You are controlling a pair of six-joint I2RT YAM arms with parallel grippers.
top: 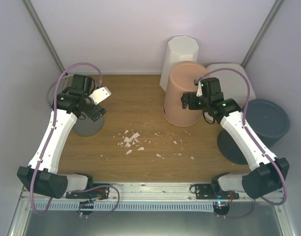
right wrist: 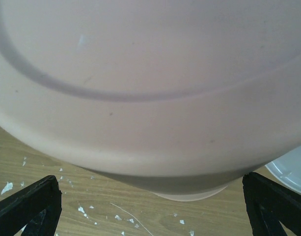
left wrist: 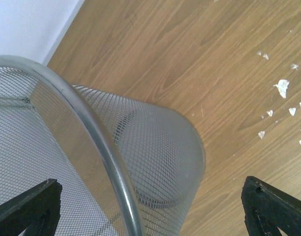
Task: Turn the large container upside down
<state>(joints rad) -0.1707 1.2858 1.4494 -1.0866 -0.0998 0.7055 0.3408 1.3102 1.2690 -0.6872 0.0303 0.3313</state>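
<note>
My left gripper should move down onto the mesh bin's rim, one finger inside the bin's side, one outside, as the rim already runs between its spread fingers.
The large container, a wide translucent-white tub [top: 234, 77], stands at the back right, partly hidden behind my right arm. My right gripper [top: 187, 102] is open and empty, left of the tub. It faces the side of an upside-down tan-pink bin [top: 183, 93], which fills the right wrist view [right wrist: 150, 88] just ahead of my right gripper [right wrist: 150, 209]. My left gripper [top: 95, 111] is open and empty at the far left, over a grey wire-mesh bin [top: 87, 126]. In the left wrist view the mesh bin's rim [left wrist: 98, 142] runs between the spread fingers of my left gripper [left wrist: 150, 211].
A tall white faceted bin [top: 180, 56] stands at the back behind the tan-pink bin. A dark grey round bin [top: 260, 129] sits at the right by my right arm. Torn white paper scraps [top: 131, 140] lie on the wooden table [top: 135, 98]. Pale walls close in three sides.
</note>
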